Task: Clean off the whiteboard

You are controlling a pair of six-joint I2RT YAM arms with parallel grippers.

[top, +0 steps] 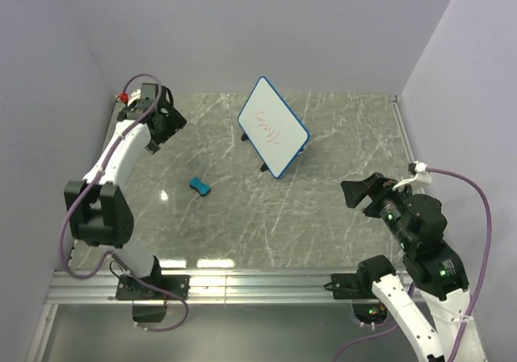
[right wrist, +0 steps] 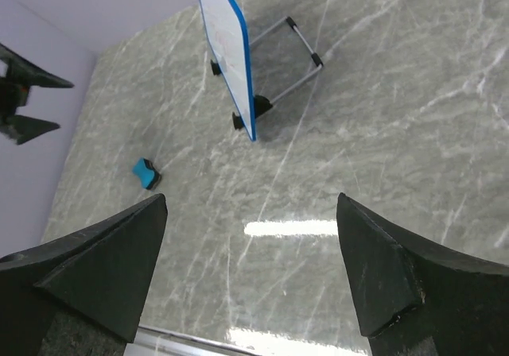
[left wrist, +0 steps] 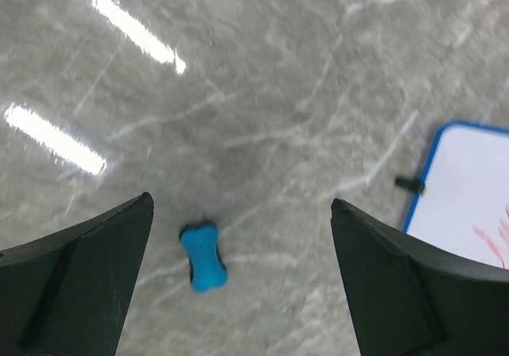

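My left gripper moves down and to its right in the top view next and closes across the eraser's narrow middle [top: 199, 186] [left wrist: 203, 257], as the eraser lies there.
The whiteboard [top: 273, 128] stands tilted on its wire stand at the middle back of the table, with red writing on its white face and a blue rim. It also shows at the right edge of the left wrist view as the whiteboard [left wrist: 471, 187], and edge-on in the right wrist view as the whiteboard [right wrist: 227, 50]. A small blue eraser block [top: 199, 186] lies flat on the table to the board's left. My left gripper [top: 155, 140] hangs open, high above the eraser [left wrist: 203, 257], holding nothing. My right gripper [top: 355, 192] is open and empty, to the right and nearer than the board.
The marble table [top: 323, 216] is walled in by lilac panels at the back and both sides. A metal rail [top: 258, 285] runs along the near edge. The board's wire stand [right wrist: 296, 60] juts out behind it. The eraser [right wrist: 145, 172] lies far left of my right gripper [right wrist: 251, 199].
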